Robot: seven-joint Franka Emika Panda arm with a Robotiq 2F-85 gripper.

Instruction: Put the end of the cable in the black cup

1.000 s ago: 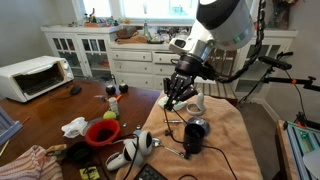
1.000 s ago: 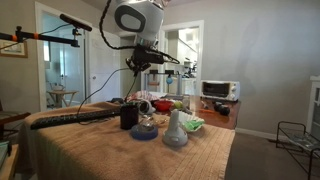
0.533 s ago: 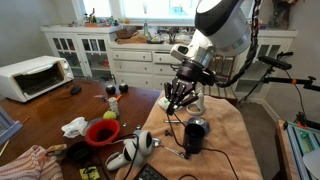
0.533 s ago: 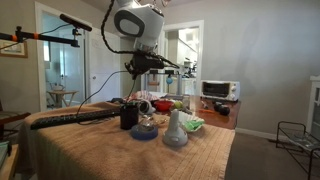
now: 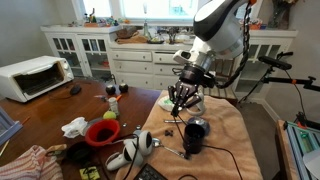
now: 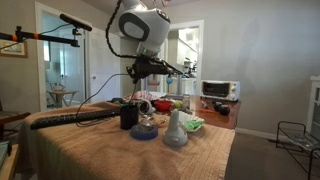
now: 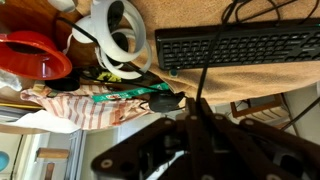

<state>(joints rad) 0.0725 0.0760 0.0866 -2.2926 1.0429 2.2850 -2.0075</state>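
The thin black cable is above and beside the black cup now, and the robot's gripper will lower it and shift it over the cup's open top [image 5: 196,129].
My gripper [image 5: 182,99] hangs over the tan cloth, just in front of the white cup [image 5: 195,104]. Its fingers are shut on the thin black cable [image 7: 205,70], which in the wrist view runs from the fingertips out across the keyboard. In an exterior view the cable [image 5: 169,122] hangs from the gripper down to the cloth. The black cup [image 5: 196,135] stands upright on the cloth, below and a little right of the gripper. It also shows in an exterior view [image 6: 129,116], below and left of the gripper [image 6: 141,73]. In the wrist view the gripper [image 7: 198,103] comes in from the bottom.
A black keyboard [image 7: 250,45] lies at the cloth's near edge. A red bowl [image 5: 102,132], white VR controllers [image 5: 135,150] and crumpled wrappers lie left of the cloth. A toaster oven [image 5: 32,76] stands far left. A roll of blue tape lies beside the black cup.
The arm has come down a little, with the cable still in the gripper. The cups have not moved.
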